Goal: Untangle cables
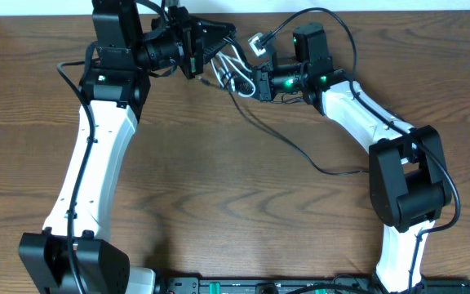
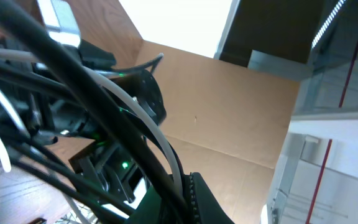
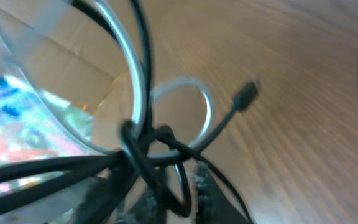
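Note:
My left gripper moves down toward the bare tabletop below it next, drawing to the left in the overhead view, and releases the hanging bundle while still well above the table.
A tangle of black and white cables (image 1: 232, 72) hangs between my two grippers at the far middle of the table. My left gripper (image 1: 209, 51) is shut on the bundle from the left. My right gripper (image 1: 253, 82) is shut on it from the right. One thin black cable (image 1: 300, 155) trails down onto the table towards the right arm. In the left wrist view, black and white cables (image 2: 135, 118) cross close in front of the fingers (image 2: 188, 199). In the right wrist view, a knot (image 3: 143, 148) sits above the fingers (image 3: 173, 202), with a white loop (image 3: 188, 102) and a black plug end (image 3: 246, 94).
The wooden table (image 1: 235, 212) carries both arm bases at its near edge. A pale wrist camera (image 1: 257, 42) sticks up behind the right gripper. Thick black arm wires loop over the right arm (image 1: 333, 24). A cardboard wall (image 2: 229, 106) stands beyond the table.

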`<state>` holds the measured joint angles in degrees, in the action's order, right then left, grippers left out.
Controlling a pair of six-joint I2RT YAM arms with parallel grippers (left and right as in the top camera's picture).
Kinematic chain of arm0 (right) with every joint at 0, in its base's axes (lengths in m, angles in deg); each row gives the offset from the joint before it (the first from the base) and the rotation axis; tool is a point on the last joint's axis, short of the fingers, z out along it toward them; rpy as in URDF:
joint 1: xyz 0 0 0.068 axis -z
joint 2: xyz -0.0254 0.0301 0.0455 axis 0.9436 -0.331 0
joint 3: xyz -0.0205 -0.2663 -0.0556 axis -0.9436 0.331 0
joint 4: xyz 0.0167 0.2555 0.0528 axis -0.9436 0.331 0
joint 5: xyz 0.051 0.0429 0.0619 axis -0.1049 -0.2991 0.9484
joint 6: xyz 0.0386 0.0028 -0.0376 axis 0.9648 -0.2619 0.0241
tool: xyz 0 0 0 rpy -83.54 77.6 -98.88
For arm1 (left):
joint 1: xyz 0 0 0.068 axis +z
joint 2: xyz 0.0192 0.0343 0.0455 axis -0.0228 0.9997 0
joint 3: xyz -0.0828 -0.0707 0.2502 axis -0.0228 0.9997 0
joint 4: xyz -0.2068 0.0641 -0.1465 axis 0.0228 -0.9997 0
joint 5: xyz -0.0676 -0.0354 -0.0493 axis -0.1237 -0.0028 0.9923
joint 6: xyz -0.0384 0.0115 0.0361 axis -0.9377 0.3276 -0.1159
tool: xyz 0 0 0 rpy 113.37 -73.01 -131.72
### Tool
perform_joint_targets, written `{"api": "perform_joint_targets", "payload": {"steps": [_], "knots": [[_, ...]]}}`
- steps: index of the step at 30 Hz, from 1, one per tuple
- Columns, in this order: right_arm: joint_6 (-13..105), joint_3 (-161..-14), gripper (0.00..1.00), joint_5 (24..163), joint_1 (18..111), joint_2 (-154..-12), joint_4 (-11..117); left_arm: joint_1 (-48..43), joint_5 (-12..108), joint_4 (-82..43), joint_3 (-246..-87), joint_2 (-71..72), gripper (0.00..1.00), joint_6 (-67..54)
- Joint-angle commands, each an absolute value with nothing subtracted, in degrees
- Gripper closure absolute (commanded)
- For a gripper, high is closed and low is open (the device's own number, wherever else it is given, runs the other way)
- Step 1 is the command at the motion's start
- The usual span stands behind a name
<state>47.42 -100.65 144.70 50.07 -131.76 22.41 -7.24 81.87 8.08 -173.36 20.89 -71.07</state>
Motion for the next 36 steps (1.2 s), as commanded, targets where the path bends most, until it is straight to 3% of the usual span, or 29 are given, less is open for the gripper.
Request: {"api": "perform_joint_targets", "payload": {"steps": [1,12,22,29,36], "knots": [[52.18,-101.02,0.99,138.16,50.09,-131.54,22.46,-7.79,84.54,9.24,-174.34,19.71,0.93,-72.73],[59.11,-101.02,0.99,126.84,53.19,-131.54,31.33,-7.44,83.86,10.55,-174.34,19.62,0.92,-71.84],[50.52,-101.02,0.99,117.22,58.90,-131.52,54.43,-5.03,78.96,5.48,-174.32,19.62,0.93,-45.59],[44.49,-101.02,0.99,107.52,61.78,-131.52,66.89,-3.31,57.54,-16.92,-174.17,19.62,0.92,-24.73],[39.13,-101.04,0.99,106.08,63.36,-131.46,72.27,-4.84,38.59,-29.64,-172.50,19.97,0.92,-13.83]]}}
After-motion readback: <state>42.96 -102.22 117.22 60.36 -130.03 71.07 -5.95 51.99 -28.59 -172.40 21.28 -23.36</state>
